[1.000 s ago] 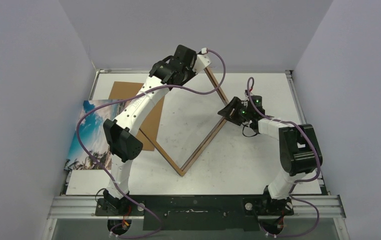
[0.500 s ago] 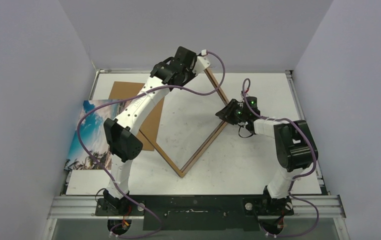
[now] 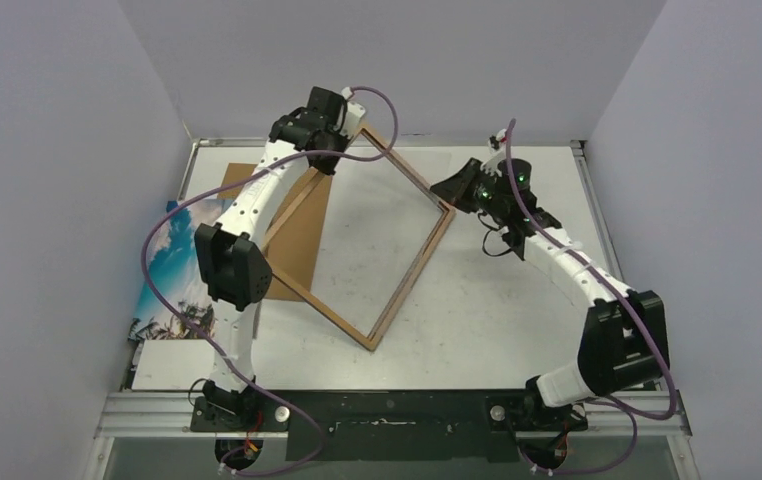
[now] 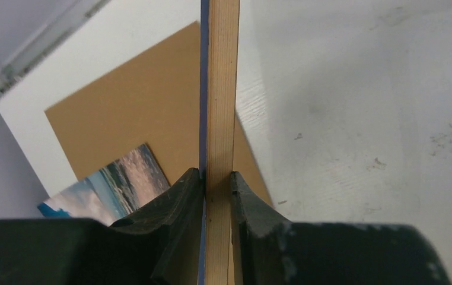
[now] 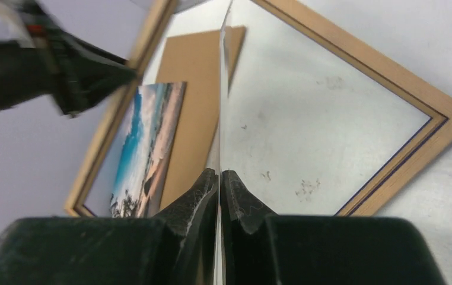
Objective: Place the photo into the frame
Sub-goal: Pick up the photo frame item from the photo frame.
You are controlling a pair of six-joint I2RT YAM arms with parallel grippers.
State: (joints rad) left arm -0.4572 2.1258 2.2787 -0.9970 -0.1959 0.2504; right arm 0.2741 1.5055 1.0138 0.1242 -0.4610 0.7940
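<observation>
My left gripper turns next and lays the frame down and back on the bare tabletop beside the backing board to release it, since the frame stands tilted.
The frame shows its light wood back and stands tilted, its near corner down on the table. My left gripper is shut on its far rail; in the left wrist view the rail runs straight up between the jaws. My right gripper is at the frame's right corner. In the right wrist view it is shut on the thin clear pane, seen edge-on. The photo with blue sky lies at the table's left edge, also visible as the photo and the photo.
A plain brown backing board lies flat at the back left, partly under the frame and the left arm. Grey walls close in the white table on three sides. A metal rail runs along the near edge.
The right gripper has shut on the pane and its arm has stretched farther back. The left gripper has carried the frame's far corner to the left, swinging the frame.
</observation>
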